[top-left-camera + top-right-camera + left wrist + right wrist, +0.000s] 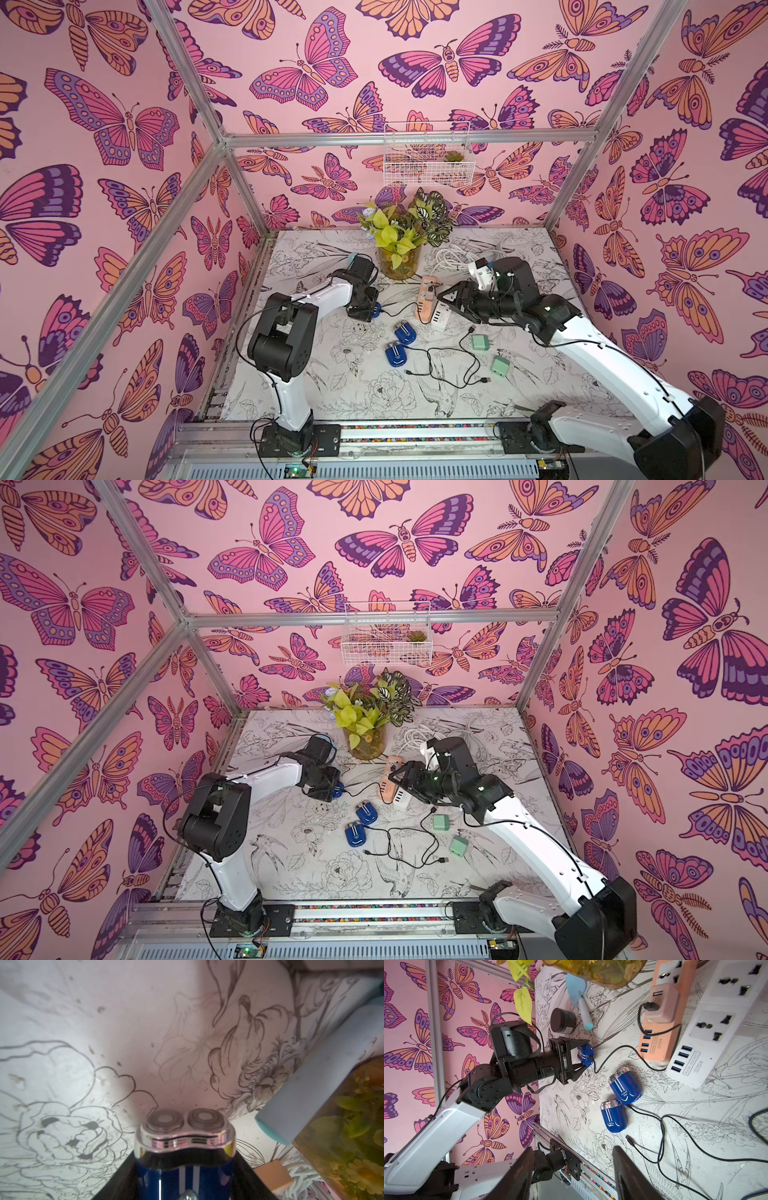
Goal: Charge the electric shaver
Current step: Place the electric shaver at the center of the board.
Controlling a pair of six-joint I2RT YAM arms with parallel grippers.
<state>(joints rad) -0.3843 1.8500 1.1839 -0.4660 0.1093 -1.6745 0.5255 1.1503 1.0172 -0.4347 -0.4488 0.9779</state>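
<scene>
The shaver's cable already reaches the pink adapter [663, 1003], so I will move the shaver in my left gripper away from the orange power strip and let go of it on the bare tabletop.
A blue electric shaver [185, 1132] with a silver twin head sits between my left gripper's [368, 309] black fingers, which are shut on its body just above the table. In the right wrist view a black cable [612, 1053] runs from this shaver [585, 1055] to a pink USB adapter [663, 1003] plugged into the orange power strip [660, 1043]. My right gripper [440, 299] hovers over the white strip, to the right of the orange one. It stands open [573, 1159] with nothing between its fingers.
Two more blue shavers [405, 333] [397, 354] lie mid-table with loose black cables [449, 365]. Two green adapters [481, 343] [500, 365] lie to the right. A white power strip [440, 316] lies beside the orange one. A plant vase [398, 262] and a black jar [563, 1020] stand behind.
</scene>
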